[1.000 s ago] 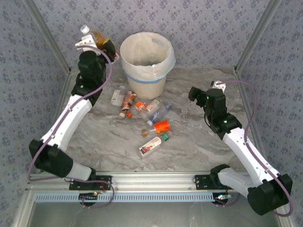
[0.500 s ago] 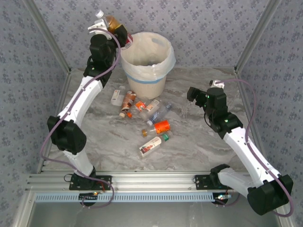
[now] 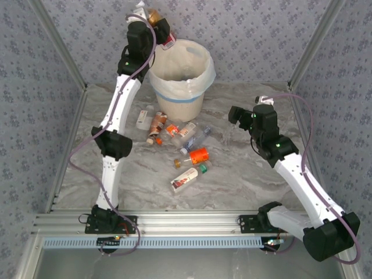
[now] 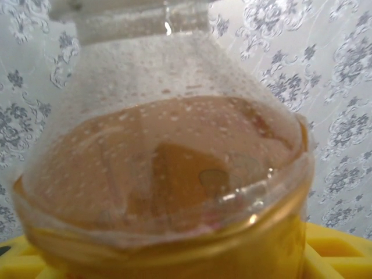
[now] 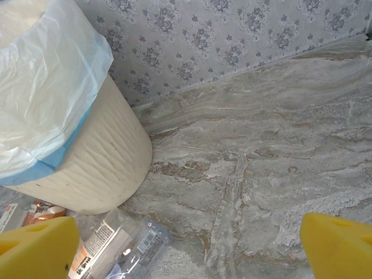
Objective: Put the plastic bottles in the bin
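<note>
My left gripper carries the amber bottle across the bin's rim next and releases it over the bin's opening [image 3: 181,60], which lies alongside, toward my right gripper.
My left gripper [image 3: 153,19] is raised high at the back, just left of the bin's rim, shut on a clear plastic bottle [image 3: 154,14] of amber liquid. That bottle [image 4: 168,151] looms close in the left wrist view, with yellow pads [image 4: 343,250] beneath it. The cream bin [image 3: 180,72] with its white bag and blue band stands at the back centre. Several plastic bottles [image 3: 174,131] lie on the table in front of it, among them an orange-labelled one [image 3: 198,155] and a white one with a green cap [image 3: 187,178]. My right gripper [image 3: 235,116] hovers open right of the pile, and its fingertips [image 5: 35,247] hold nothing.
Patterned walls and metal posts close in the marble table [image 3: 244,180] on three sides. In the right wrist view the bin's wall [image 5: 87,168] is at left, with a clear labelled bottle [image 5: 131,247] at its foot. Bare marble stretches to the right.
My left arm has stretched back and to the right, carrying the amber bottle from left of the bin to beside its rim. The right arm has hardly moved.
</note>
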Controlling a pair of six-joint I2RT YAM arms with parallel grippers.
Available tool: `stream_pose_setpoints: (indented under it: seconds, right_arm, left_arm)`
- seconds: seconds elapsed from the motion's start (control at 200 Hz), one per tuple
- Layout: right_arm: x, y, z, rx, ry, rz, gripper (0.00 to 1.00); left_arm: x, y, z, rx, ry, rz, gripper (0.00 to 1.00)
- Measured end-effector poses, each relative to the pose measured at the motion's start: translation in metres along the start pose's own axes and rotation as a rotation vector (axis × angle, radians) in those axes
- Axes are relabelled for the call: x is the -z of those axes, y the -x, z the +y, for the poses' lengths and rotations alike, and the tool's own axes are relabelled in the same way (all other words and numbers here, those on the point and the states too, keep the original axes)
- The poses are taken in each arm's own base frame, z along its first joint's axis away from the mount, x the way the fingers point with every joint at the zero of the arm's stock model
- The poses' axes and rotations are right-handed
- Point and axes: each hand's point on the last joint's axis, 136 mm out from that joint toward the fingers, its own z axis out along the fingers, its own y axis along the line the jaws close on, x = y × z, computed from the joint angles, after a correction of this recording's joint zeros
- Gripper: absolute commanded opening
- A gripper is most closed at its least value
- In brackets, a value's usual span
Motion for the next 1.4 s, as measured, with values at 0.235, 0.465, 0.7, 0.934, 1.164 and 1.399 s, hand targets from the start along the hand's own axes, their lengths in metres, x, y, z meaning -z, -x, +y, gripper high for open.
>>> stream_pose_setpoints:
  seconds: [0.235,0.465,0.7,0.934,1.164,1.399]
  right_arm:
    - [0.002,0.000,0.000,0.022,-0.006,0.010,1.00]
    - [0.002,-0.001,-0.001,0.042,-0.017,0.019,1.00]
    - [0.004,0.005,0.000,0.044,-0.017,0.005,1.00]
    - [-0.003,-0.010,0.013,0.080,0.058,0.043,1.00]
    - [-0.007,-0.046,0.042,0.302,0.226,0.139,1.00]
    - [0.002,-0.121,0.090,0.693,0.491,0.320,1.00]
  left_arm:
    - [-0.016,-0.043,0.018,0.106,0.040,0.088,0.57]
    - [-0.030,-0.078,0.017,0.210,0.043,0.118,0.89]
    - [-0.032,-0.094,0.008,0.188,0.032,0.141,1.00]
    - [-0.017,-0.086,0.001,0.163,-0.019,0.226,0.99]
    - [0.012,-0.031,0.009,0.233,-0.058,0.242,0.99]
    - [0.041,-0.017,-0.003,0.312,-0.124,0.328,1.00]
